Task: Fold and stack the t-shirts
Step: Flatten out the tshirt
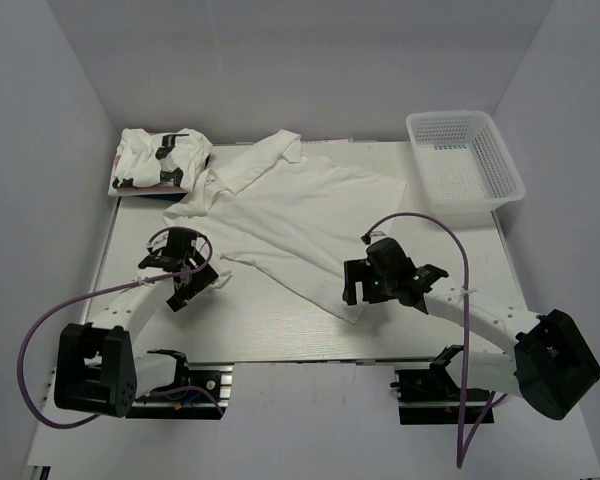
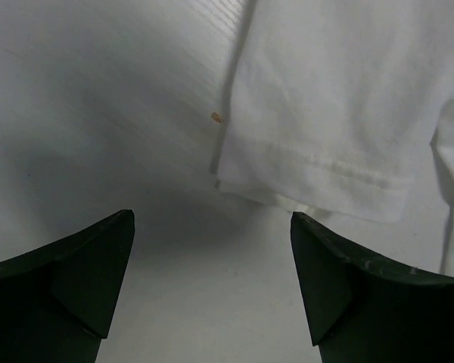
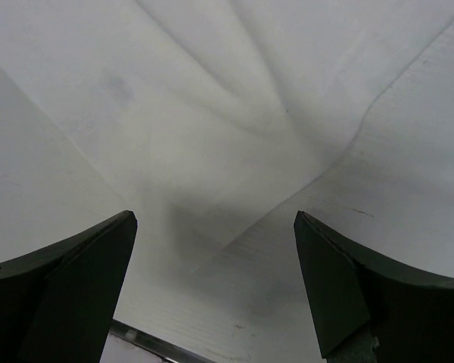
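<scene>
Because the sleeve's pointed corner (image 2: 225, 180) lies just outward of my open fingers, I will lower my left gripper and ease it outward to close on that tip.
A white t-shirt (image 1: 300, 215) lies spread flat and slanted across the middle of the table. A folded white t-shirt with black marks (image 1: 162, 158) sits at the far left corner. My left gripper (image 1: 192, 283) is open and empty, low over the bare table just off the shirt's left sleeve (image 2: 325, 136). My right gripper (image 1: 365, 292) is open and empty, hovering over the shirt's near bottom corner (image 3: 212, 151), with the hem edge between its fingers.
A white plastic mesh basket (image 1: 464, 158) stands at the far right corner. The table's near metal edge (image 3: 151, 344) shows just below the right gripper. White walls enclose the table on three sides.
</scene>
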